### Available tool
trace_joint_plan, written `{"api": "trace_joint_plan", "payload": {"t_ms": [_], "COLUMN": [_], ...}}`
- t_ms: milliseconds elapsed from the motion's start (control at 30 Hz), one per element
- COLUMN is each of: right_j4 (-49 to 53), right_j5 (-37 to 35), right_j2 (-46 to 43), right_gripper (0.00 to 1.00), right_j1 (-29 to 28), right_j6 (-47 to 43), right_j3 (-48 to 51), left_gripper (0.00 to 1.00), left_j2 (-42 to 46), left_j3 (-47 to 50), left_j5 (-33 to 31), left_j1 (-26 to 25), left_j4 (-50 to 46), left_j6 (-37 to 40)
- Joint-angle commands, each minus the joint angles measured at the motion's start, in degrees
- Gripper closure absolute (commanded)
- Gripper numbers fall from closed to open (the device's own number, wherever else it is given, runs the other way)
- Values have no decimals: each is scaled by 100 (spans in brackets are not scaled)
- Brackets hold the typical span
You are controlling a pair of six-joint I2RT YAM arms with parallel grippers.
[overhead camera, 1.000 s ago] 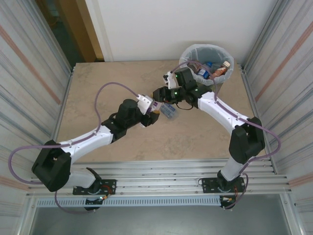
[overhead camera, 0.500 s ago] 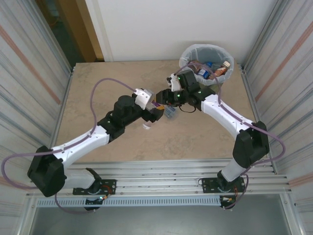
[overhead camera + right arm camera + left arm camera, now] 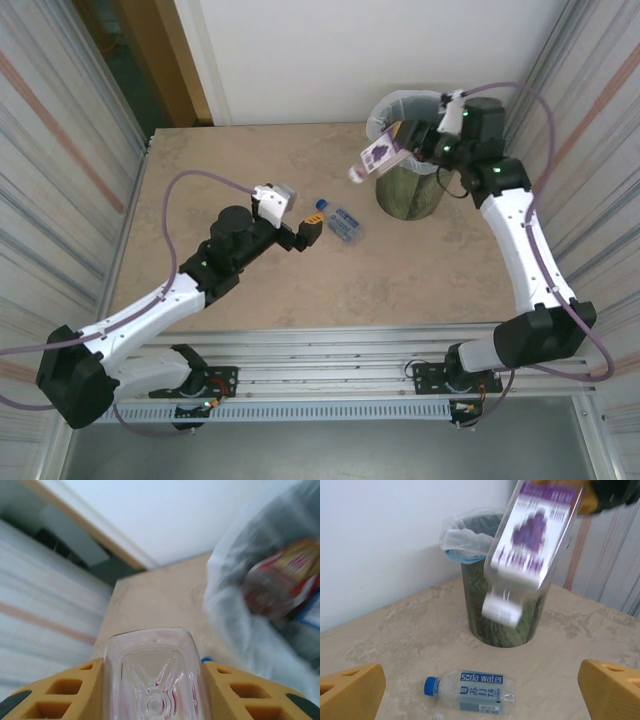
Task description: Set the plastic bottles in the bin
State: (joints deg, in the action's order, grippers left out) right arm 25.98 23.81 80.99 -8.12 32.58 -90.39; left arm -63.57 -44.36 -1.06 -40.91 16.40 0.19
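The clear bottle's end with the cap still hangs outside the bin's rim. My right gripper should move outward and turn next, to bring the clear bottle over the bin's opening [image 3: 406,107] [image 3: 286,577] and release it.
My right gripper [image 3: 405,135] is raised beside the bin's near-left rim and is shut on a clear bottle with a purple label and white cap [image 3: 376,155]; the bottle hangs cap-down, blurred [image 3: 527,545], and its square base sits between the yellow fingers [image 3: 152,680]. The round dark-green bin [image 3: 410,190] with its white bag liner holds several bottles [image 3: 287,580]. A clear soda water bottle with a blue cap [image 3: 338,220] lies flat on the table [image 3: 470,692]. My left gripper [image 3: 312,232] is open, raised, just left of that bottle, its yellow fingers [image 3: 350,692] wide apart.
Striped curtains [image 3: 60,150] close in both sides of the beige stone-look table [image 3: 230,160]. A white wall stands behind the bin. Purple cables loop over both arms.
The right arm has lifted the purple-label bottle away from the table's centre up to the bin's rim. The left arm has drawn back to the left, with its gripper open by the soda water bottle.
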Motion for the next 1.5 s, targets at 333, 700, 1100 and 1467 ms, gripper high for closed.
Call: {"api": "trace_joint_plan", "payload": {"t_ms": [333, 700, 1100, 1467], "right_j4": [-546, -1332, -1726, -918], "right_j5": [-926, -1990, -2376, -2712], "right_j2": [805, 1458, 1880, 2008], "right_gripper": [85, 81, 73, 40], "right_j1": [1037, 1000, 635, 581], "right_j6": [691, 1144, 1046, 525], "right_j3": [-841, -797, -753, -1090], "left_gripper": [1, 1, 1, 1], "left_j2": [-162, -234, -440, -542], "left_j3": [10, 29, -38, -73], "left_j5": [-412, -439, -402, -366], "left_j1": [-38, -32, -38, -32], "left_j4": [-16, -126, -145, -78], "left_j6": [-140, -278, -373, -421]}}
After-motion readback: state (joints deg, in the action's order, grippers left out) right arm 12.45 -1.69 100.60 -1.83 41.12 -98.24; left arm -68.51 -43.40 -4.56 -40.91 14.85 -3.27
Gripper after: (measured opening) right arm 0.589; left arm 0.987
